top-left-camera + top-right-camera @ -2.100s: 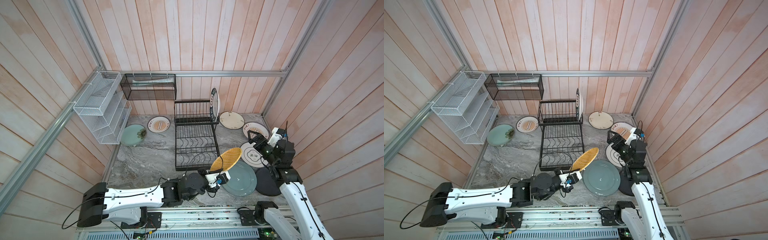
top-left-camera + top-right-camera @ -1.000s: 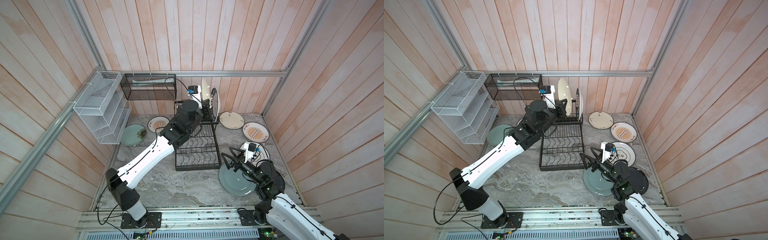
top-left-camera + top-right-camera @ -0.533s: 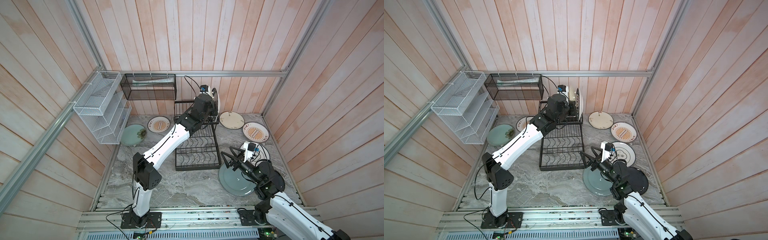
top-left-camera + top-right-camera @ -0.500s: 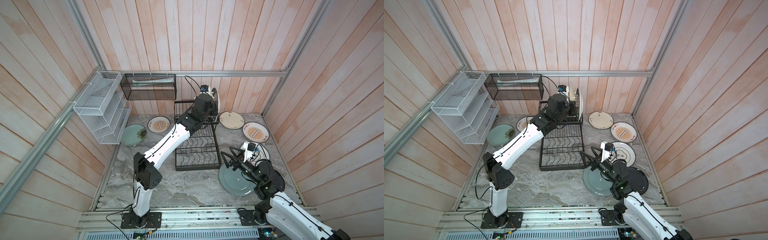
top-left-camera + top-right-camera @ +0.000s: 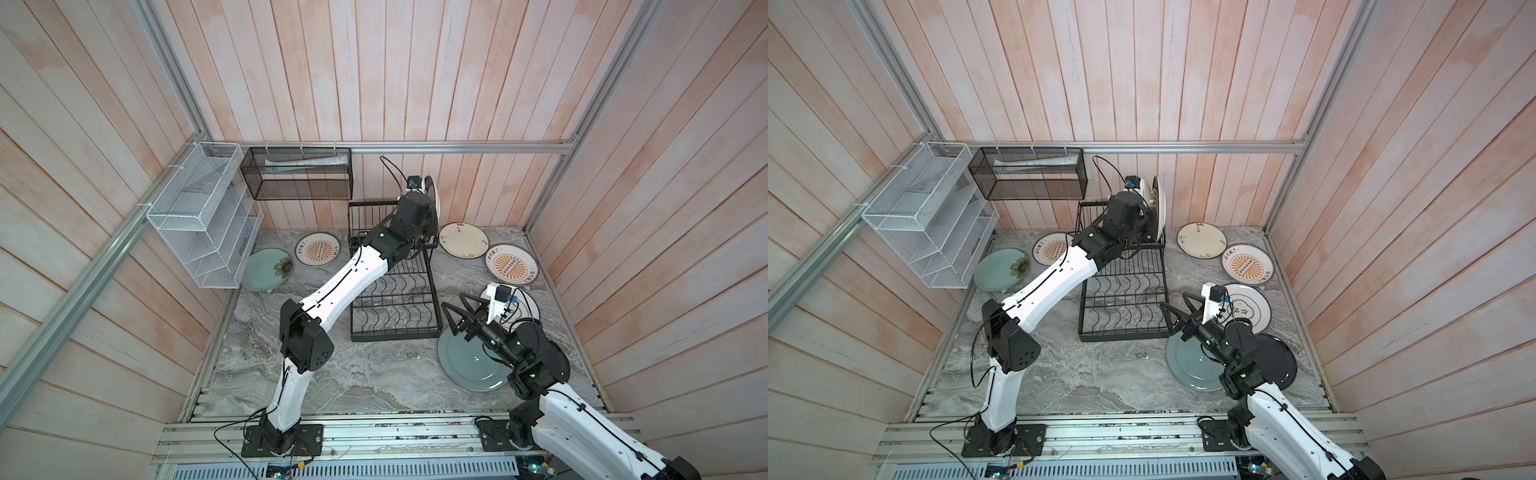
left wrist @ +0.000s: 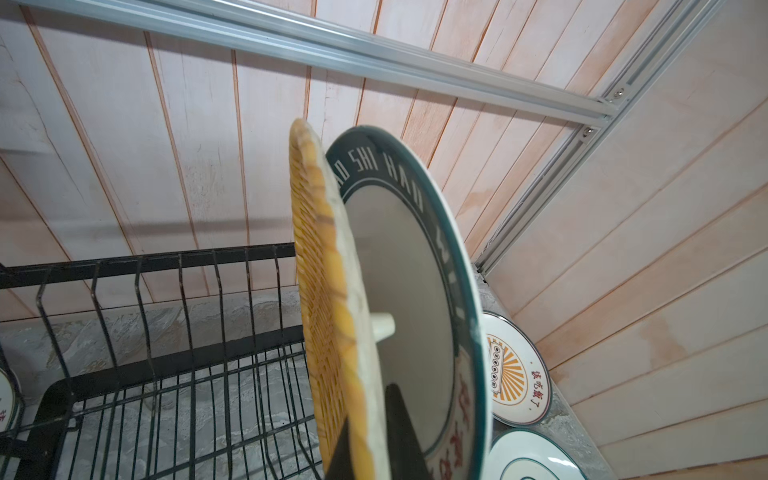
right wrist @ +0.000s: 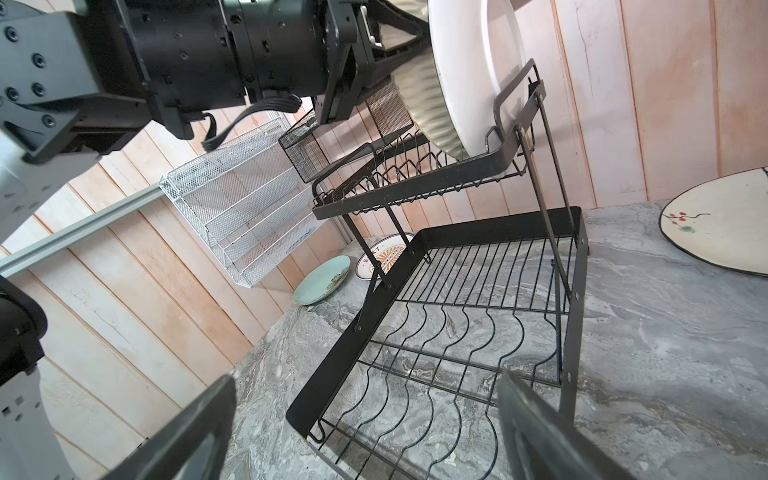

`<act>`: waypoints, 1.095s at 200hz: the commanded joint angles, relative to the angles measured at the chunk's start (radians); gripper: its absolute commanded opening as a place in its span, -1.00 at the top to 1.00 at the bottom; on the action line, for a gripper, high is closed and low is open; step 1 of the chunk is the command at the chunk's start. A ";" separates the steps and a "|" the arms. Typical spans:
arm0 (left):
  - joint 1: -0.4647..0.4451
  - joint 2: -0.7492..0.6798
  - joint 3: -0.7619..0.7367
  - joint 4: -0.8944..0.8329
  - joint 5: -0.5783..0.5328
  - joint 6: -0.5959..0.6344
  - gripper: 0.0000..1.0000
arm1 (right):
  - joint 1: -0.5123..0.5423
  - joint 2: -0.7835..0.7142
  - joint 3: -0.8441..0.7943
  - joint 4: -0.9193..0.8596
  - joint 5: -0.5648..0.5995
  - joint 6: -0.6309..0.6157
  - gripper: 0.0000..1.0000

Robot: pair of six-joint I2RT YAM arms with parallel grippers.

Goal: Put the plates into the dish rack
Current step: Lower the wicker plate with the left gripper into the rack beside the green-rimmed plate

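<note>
The yellow plate's ribbed bottom already reaches the bars of the rack's upper level beside the white dark-ringed plate (image 6: 415, 291), so the left gripper needs to lower toward them next, then release the yellow plate.
My left gripper (image 6: 370, 451) is shut on the rim of the yellow woven-look plate (image 6: 328, 311). It holds the plate upright over the dish rack (image 5: 392, 307) upper tier. The plate stands close beside a white dark-ringed plate (image 6: 415, 291) in the rack's right end. In the right wrist view the yellow plate's ribbed underside (image 7: 419, 104) reaches down to the upper tier's bars. My right gripper (image 5: 1177, 318) is open and empty. It hovers by the rack's front right corner, over the edge of the grey-blue plate (image 5: 1192, 365).
On the marble lie a black plate (image 5: 1275, 361), a white black-ringed plate (image 5: 1254, 307), two sunburst plates (image 5: 511, 264) (image 5: 318, 249), a cream floral plate (image 5: 463, 241) and a pale green plate (image 5: 266, 270). A white mesh organizer (image 5: 199, 220) and a black mesh basket (image 5: 299, 178) hang on the walls.
My left arm has carried the yellow plate from the table's front up to the rack's upper tier, then rightward beside the standing plate. The right arm moved over the grey-blue plate and has stayed there.
</note>
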 commanded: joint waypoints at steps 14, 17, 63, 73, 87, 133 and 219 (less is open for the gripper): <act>0.006 0.038 0.064 -0.007 -0.067 0.022 1.00 | 0.006 0.001 0.001 0.006 0.013 -0.001 -0.95; 0.006 0.042 0.066 -0.012 -0.073 0.020 1.00 | 0.006 0.000 0.003 0.006 0.012 -0.001 -0.95; 0.004 0.074 0.084 -0.034 -0.112 0.041 1.00 | 0.006 -0.002 0.002 0.003 0.012 0.001 -0.95; 0.005 0.079 0.085 -0.040 -0.122 0.046 1.00 | 0.005 -0.003 0.002 0.002 0.012 0.002 -0.95; 0.002 0.083 0.083 -0.046 -0.137 0.049 1.00 | 0.006 -0.003 0.003 0.004 0.012 0.003 -0.96; -0.004 0.101 0.083 -0.043 -0.166 0.073 1.00 | 0.006 -0.003 0.003 0.002 0.012 0.001 -0.96; -0.004 0.121 0.108 -0.054 -0.171 0.097 0.65 | 0.006 0.006 0.003 0.004 0.016 0.002 -0.95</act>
